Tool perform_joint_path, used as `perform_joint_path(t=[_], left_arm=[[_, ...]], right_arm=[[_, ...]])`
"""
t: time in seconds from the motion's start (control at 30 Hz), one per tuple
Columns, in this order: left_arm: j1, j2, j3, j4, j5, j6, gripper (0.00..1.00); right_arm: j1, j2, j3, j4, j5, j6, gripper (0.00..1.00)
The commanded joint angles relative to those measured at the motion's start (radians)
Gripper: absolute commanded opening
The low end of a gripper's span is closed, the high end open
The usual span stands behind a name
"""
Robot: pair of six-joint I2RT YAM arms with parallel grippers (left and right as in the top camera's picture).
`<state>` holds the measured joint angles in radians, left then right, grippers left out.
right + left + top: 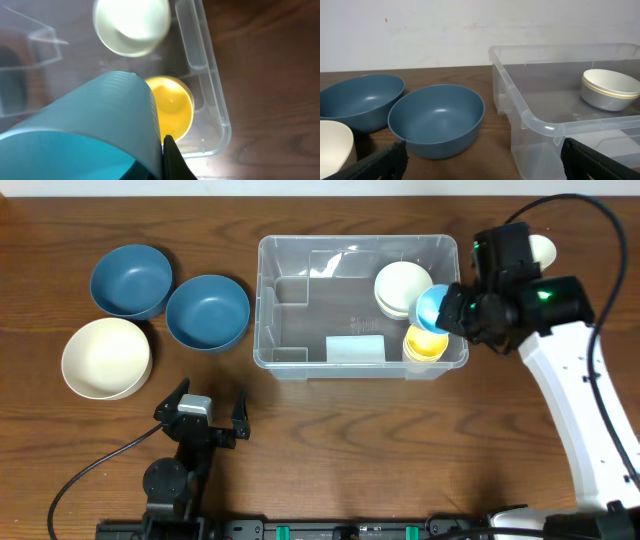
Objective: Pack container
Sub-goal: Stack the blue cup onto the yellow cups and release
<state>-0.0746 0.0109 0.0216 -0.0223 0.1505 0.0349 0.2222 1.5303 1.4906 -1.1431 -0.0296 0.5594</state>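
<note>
I will move my right gripper back next and lower the light blue cup into the yellow cup's opening (pixel 427 343) (pixel 170 107), since the yellow cup is empty.
The clear container (pixel 290 365) stands mid-table, with a cream bowl (pixel 400 285) and a yellow cup (pixel 425 346) at its right end. My right gripper (pixel 452 307) is shut on the rim of a light blue cup (pixel 431 306) and holds it over the container's right end, above the yellow cup (pixel 172 105). In the right wrist view the blue cup (pixel 95 125) fills the lower left, one finger (pixel 170 157) pressed on its wall. My left gripper (pixel 208 423) is open and empty near the front edge, facing the container (pixel 540 125).
Two blue bowls (pixel 130 280) (pixel 207 311) and a cream bowl (pixel 105 358) sit left of the container. A whitish object (pixel 540 250) lies behind the right arm. The container has a flat whitish piece (pixel 355 349) on its floor, near its front wall.
</note>
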Motion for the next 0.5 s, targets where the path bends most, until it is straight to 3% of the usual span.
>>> perform_joint_path(t=[0.0, 0.27, 0.3, 0.37, 0.4, 0.47], left_arm=[[0.004, -0.005, -0.018, -0.034, 0.014, 0.017, 0.98], [0.004, -0.005, -0.018, -0.034, 0.014, 0.017, 0.98], [0.004, -0.005, -0.018, -0.034, 0.014, 0.017, 0.98], [0.004, -0.005, -0.018, -0.034, 0.014, 0.017, 0.98], [0.004, -0.005, -0.018, -0.034, 0.014, 0.017, 0.98], [0.004, -0.005, -0.018, -0.034, 0.014, 0.017, 0.98]], right_arm=[[0.013, 0.011, -0.046, -0.005, 0.021, 0.019, 0.01], [0.013, 0.012, -0.11, 0.005, 0.033, 0.02, 0.02], [0.013, 0.012, -0.114, 0.008, 0.033, 0.02, 0.06], [0.013, 0.012, -0.116, 0.013, 0.033, 0.02, 0.3], [0.013, 0.012, -0.116, 0.018, 0.033, 0.019, 0.38], [0.013, 0.012, -0.116, 0.034, 0.032, 0.018, 0.43]])
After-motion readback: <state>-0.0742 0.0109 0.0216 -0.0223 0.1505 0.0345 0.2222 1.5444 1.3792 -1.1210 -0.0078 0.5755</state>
